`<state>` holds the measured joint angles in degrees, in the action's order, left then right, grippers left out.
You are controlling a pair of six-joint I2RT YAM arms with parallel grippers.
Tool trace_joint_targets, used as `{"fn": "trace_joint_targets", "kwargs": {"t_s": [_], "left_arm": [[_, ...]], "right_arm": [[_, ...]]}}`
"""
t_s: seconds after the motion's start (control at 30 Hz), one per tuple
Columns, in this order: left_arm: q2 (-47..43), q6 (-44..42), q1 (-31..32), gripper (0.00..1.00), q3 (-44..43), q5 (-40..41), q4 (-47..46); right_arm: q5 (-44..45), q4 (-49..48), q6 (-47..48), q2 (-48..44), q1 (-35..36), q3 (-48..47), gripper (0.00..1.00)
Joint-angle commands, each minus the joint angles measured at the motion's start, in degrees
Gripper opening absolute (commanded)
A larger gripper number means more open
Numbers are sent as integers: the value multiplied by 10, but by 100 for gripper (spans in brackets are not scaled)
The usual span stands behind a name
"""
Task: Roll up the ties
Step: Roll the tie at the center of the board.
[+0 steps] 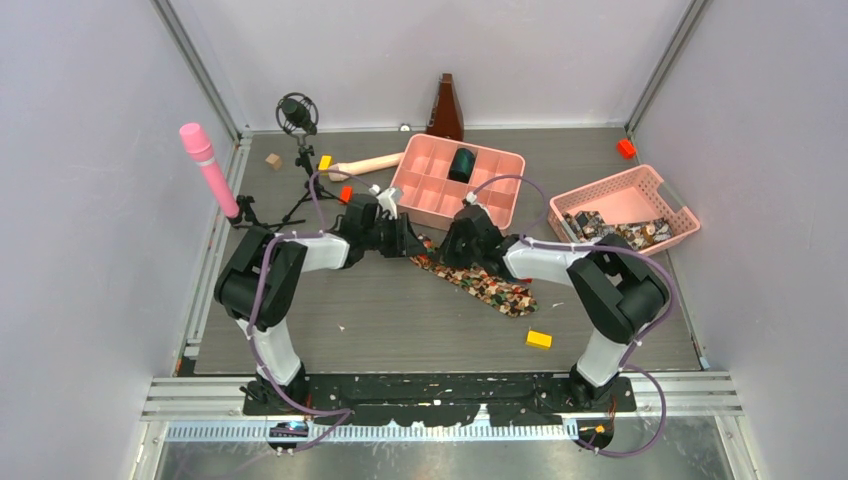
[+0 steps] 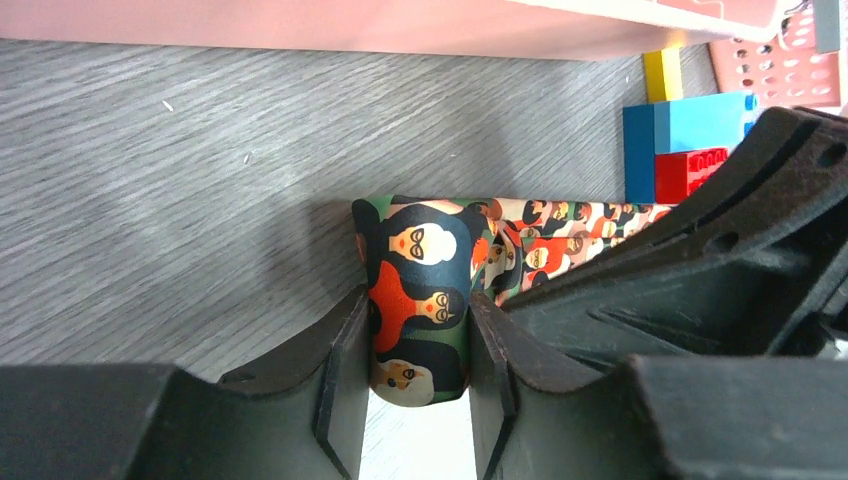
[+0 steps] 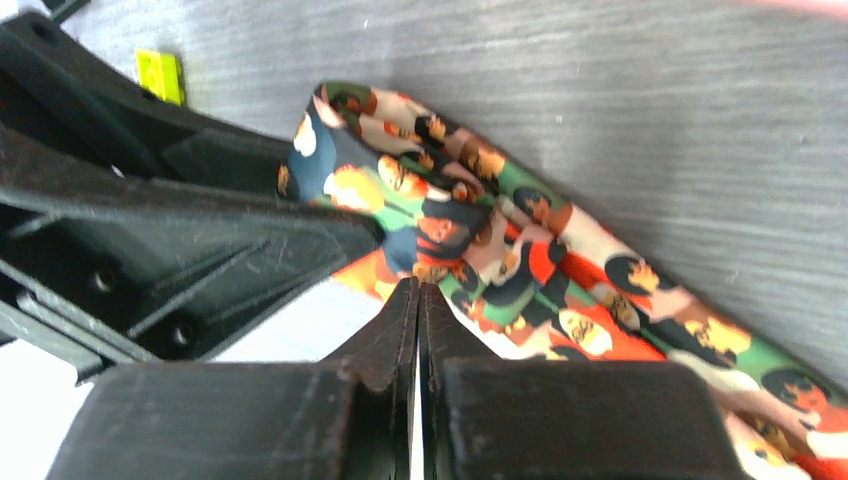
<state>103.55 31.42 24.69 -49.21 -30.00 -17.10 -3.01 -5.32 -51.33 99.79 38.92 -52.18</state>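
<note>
My empty right gripper lifts off the tie [image 1: 485, 282] next, toward the pink basket [image 1: 622, 212], and opens its fingers, since my left gripper already grips the tie's rolled end.
A tie [image 1: 485, 282] with a busy print of faces in red, orange, green and white lies diagonally on the grey table. Its upper-left end is rolled up. My left gripper [image 1: 410, 243] is shut on that rolled end; in the left wrist view the roll [image 2: 420, 270] sits squeezed between the fingers [image 2: 345, 360]. My right gripper [image 1: 448, 250] is right beside it, shut, its tips [image 3: 418, 290] touching the flat tie [image 3: 560, 290] just behind the roll. Nothing shows between its jaws.
A pink compartment tray [image 1: 430, 190] holding a dark roll [image 1: 462, 163] stands just behind the grippers. A pink basket [image 1: 645, 190] with more printed fabric sits at the right. A yellow block [image 1: 539, 339], red block [image 1: 626, 148], metronome [image 1: 446, 108], microphone tripod [image 1: 297, 120] and pink cylinder [image 1: 208, 170] stand around.
</note>
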Motion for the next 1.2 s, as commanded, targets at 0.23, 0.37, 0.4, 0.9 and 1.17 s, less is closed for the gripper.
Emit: {"fn": "trace_joint_targets", "kwargs": {"t_s": [0.23, 0.37, 0.4, 0.9, 1.17], "left_arm": [[-68, -81, 36, 30, -47, 146, 131], [-77, -109, 65, 31, -71, 222, 183], [-78, -116, 77, 31, -76, 246, 194], [-46, -218, 200, 31, -135, 538, 267], [-11, -272, 250, 32, -160, 657, 277]], "right_arm": [[-6, -8, 63, -144, 0, 71, 11], [48, 38, 78, -175, 0, 72, 11], [58, 44, 79, -179, -1, 74, 11], [129, 77, 41, -284, -31, 134, 3], [169, 132, 62, -361, -48, 130, 3]]}}
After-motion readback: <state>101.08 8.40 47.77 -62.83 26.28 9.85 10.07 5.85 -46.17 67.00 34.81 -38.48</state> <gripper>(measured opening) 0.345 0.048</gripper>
